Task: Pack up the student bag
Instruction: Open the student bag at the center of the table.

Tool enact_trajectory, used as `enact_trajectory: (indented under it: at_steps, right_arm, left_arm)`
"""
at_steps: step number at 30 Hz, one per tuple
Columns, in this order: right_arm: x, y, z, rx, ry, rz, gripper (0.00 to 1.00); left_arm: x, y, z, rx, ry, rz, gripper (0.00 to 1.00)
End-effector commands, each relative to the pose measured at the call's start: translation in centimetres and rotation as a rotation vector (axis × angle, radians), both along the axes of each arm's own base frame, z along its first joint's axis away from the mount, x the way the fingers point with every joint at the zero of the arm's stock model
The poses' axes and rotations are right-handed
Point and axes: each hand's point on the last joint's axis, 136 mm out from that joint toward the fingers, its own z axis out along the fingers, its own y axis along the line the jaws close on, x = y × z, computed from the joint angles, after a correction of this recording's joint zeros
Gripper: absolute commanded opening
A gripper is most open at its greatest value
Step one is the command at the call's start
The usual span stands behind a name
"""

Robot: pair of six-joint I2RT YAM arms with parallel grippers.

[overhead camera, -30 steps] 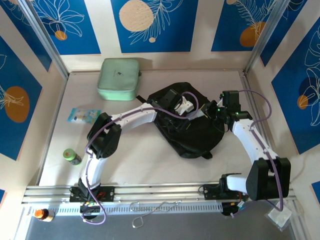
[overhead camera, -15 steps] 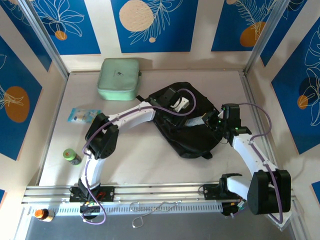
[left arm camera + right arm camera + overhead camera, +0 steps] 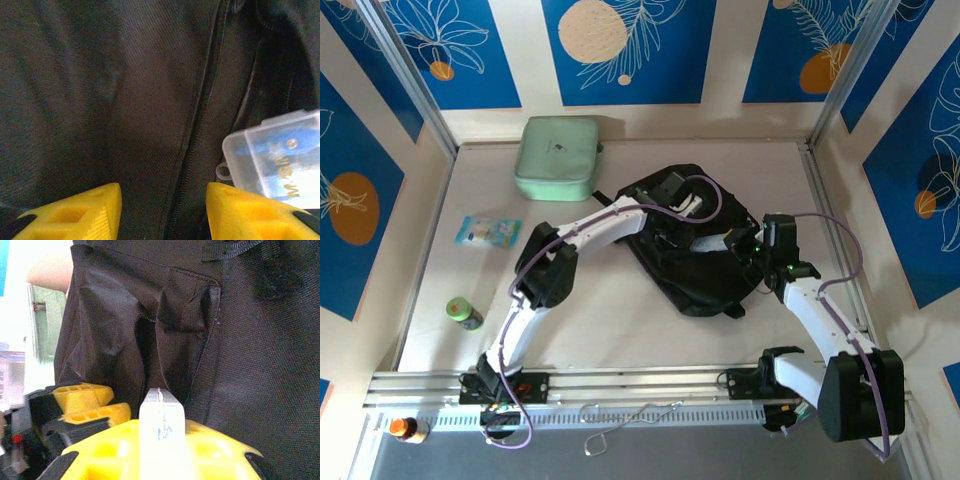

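Note:
The bag's dark slit is open ahead of the end of the clear plastic box. I will push my right gripper toward the slit, feed that end of the box inside, and let go.
The student bag is a black backpack lying flat mid-table. My left gripper hovers over its far side, open; in the left wrist view its yellow fingers stand apart over black fabric and a zipper line, with nothing between them. My right gripper is shut on a clear plastic box, held edge-on and pointing at a dark slit in the bag. The same clear plastic box, with blue contents, lies just right of my left fingers.
A mint green zip case sits at the back left. A blue packet and a green can lie along the left side. A small orange-capped bottle rests on the front rail. Walls enclose the table.
My right gripper has carried the box a little nearer, over the bag. The left arm's elbow has swung right while its gripper stayed over the bag's far side.

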Motion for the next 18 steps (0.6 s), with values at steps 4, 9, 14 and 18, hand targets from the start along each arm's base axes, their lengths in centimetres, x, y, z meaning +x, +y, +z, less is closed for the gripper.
enact_trajectory:
  at_steps: [4,9,14,18]
  right_arm:
    - [-3.8,-3.6,-4.9,-0.158,0.211,-0.131,0.06]
    - [-4.1,-3.8,-5.2,-0.163,0.217,-0.142,0.06]
    - [-4.1,-3.9,-5.1,-0.165,0.216,-0.149,0.06]
    - [-4.1,-4.0,-5.1,-0.169,0.214,-0.152,0.06]
  left_arm:
    - [-0.9,0.8,-2.6,0.137,0.037,-0.073,0.50]
    - [-0.8,1.4,-4.7,0.225,0.027,-0.082,0.49]
    - [-1.2,2.0,-6.8,0.314,0.015,-0.096,0.39]
    - [-0.5,2.4,-6.6,0.354,-0.031,-0.072,0.23]
